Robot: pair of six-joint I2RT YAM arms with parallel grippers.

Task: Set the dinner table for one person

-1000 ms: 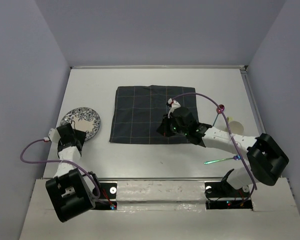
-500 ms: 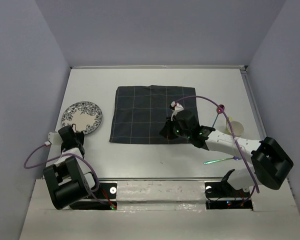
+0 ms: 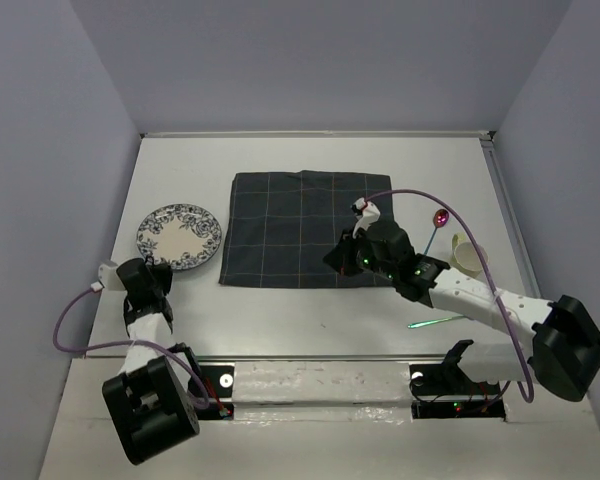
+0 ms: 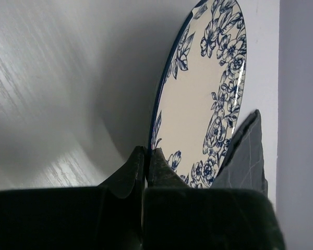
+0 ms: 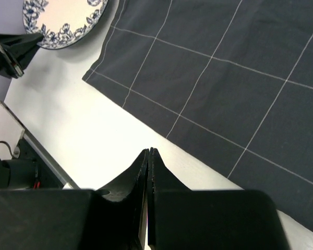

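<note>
My left gripper should move the plate [image 3: 179, 236] to the right in the top view, to the placemat's bare middle [image 3: 311, 230]. Then it should lower the plate and let go.
The white dinner table [image 3: 280, 310] carries a dark navy checked placemat [image 3: 290, 240] in its middle. A blue-and-white floral plate [image 3: 179, 236] lies just left of the placemat. My left gripper [image 3: 152, 268] is shut on the plate's near rim. In the left wrist view the plate [image 4: 203, 104] rises from between the closed jaws of the left gripper [image 4: 147, 151], casting a shadow on the table. My right gripper [image 3: 340, 257] hangs over the placemat's near edge. In the right wrist view the right gripper [image 5: 148, 151] is shut on nothing, above the placemat [image 5: 224, 67].
A cream cup [image 3: 468, 256] stands upright at the right. Beside it is a spoon with a magenta bowl [image 3: 438, 222]. A green utensil [image 3: 435, 321] lies near the front right. Walls close in the left, far and right sides.
My left gripper has closed on the plate's rim, and the plate has shifted right towards the placemat. The right arm has drifted a little to the right.
</note>
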